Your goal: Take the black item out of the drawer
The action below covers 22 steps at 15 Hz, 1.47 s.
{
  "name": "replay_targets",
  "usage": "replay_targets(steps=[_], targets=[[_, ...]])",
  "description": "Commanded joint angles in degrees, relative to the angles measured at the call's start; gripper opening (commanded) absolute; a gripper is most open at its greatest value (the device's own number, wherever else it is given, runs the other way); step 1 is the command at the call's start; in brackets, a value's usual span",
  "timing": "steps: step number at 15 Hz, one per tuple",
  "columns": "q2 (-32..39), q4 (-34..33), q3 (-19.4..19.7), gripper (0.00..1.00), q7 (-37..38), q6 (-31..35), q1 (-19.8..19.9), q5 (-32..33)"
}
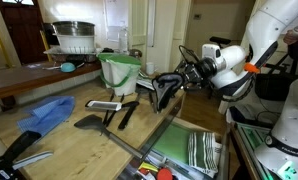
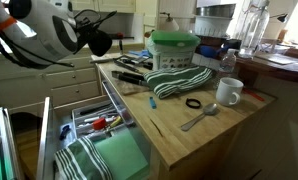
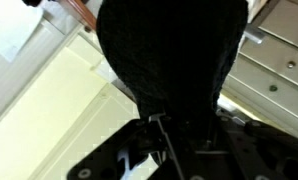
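Observation:
The counter's striped cloth (image 2: 161, 85) is outward of and below my gripper. My gripper needs to swing outward and down next and let go of the black item by that cloth.
The black item (image 3: 169, 50) is a dark rounded lump that fills the upper middle of the wrist view, between my jaws. My gripper (image 1: 177, 80) is shut on it and holds it in the air above the open drawer, not yet over the wooden counter. The black item hangs under the fingers in an exterior view (image 1: 163, 95) and shows as a dark lump at the arm's tip in an exterior view (image 2: 97, 42). The drawer (image 2: 122, 110) stands pulled open, with a green lining (image 1: 179, 142) and a striped cloth (image 2: 77, 160) inside.
A white bucket with a green lid (image 1: 119, 70) stands on the counter, with black spatulas (image 1: 102, 105) and a blue cloth (image 1: 47, 113) near it. A white mug (image 2: 228, 92), a spoon (image 2: 199, 118), a black ring (image 2: 193, 103) and a striped cloth (image 2: 181, 80) lie by the bucket (image 2: 174, 48).

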State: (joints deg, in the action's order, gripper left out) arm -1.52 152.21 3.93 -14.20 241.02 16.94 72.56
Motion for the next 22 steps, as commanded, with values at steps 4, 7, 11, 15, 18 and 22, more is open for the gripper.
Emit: replay_targets(steps=[4, 7, 11, 15, 18, 22], targets=[[-11.33, -10.57, 6.55, 0.07, 17.02, -18.72, -1.76, -1.75], [-12.89, -17.42, 6.92, 0.07, 26.0, -29.29, 1.13, 4.03], [-11.16, -23.82, 9.29, 0.07, 34.51, -41.72, 2.31, 10.91], [-3.91, -23.59, 12.65, 0.07, 37.75, -46.31, 1.23, 11.75], [-5.24, -22.62, 11.97, 0.3, 35.64, -47.05, 2.08, 10.64], [-1.52, -22.68, 11.02, 0.07, 38.61, -50.63, 0.49, 10.25]])
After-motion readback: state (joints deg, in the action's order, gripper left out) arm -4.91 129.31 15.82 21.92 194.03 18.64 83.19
